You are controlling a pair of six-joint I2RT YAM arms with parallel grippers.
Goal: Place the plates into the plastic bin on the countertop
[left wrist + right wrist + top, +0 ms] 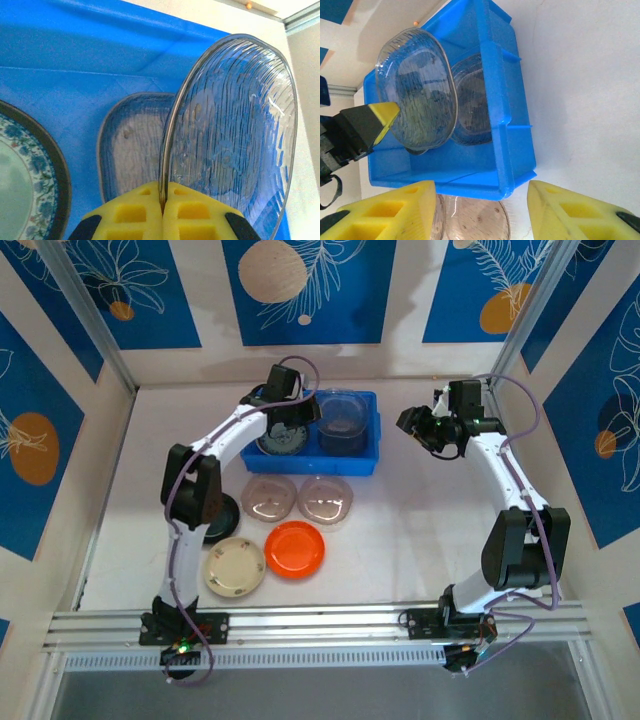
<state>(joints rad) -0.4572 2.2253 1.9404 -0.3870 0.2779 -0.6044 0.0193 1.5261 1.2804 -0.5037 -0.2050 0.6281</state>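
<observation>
The left gripper brings the clear ribbed plate down onto the smoky-grey plate in the bin (134, 147) next and releases its rim, since the ribbed plate still hangs above that spot.
My left gripper (164, 205) is shut on the rim of a clear ribbed plate (235, 135), held on edge over the blue plastic bin (365, 465). Inside the bin lie a teal-patterned plate (25, 175) on the left and a smoky-grey plate (130, 145) on the right. On the white countertop (420, 530) in front of the bin sit two translucent plates (270, 498) (325, 498), an orange plate (295, 548), a cream plate (235, 567) and a black plate (225, 525) partly under the left arm. My right gripper (420, 425) is open and holds nothing, just right of the bin.
White walls with blue panels close in the counter on three sides. An aluminium rail (320, 625) runs along the near edge by the arm bases. The left arm's elbow (195, 490) hangs over the black plate. Bare counter lies right of the bin, under the right arm.
</observation>
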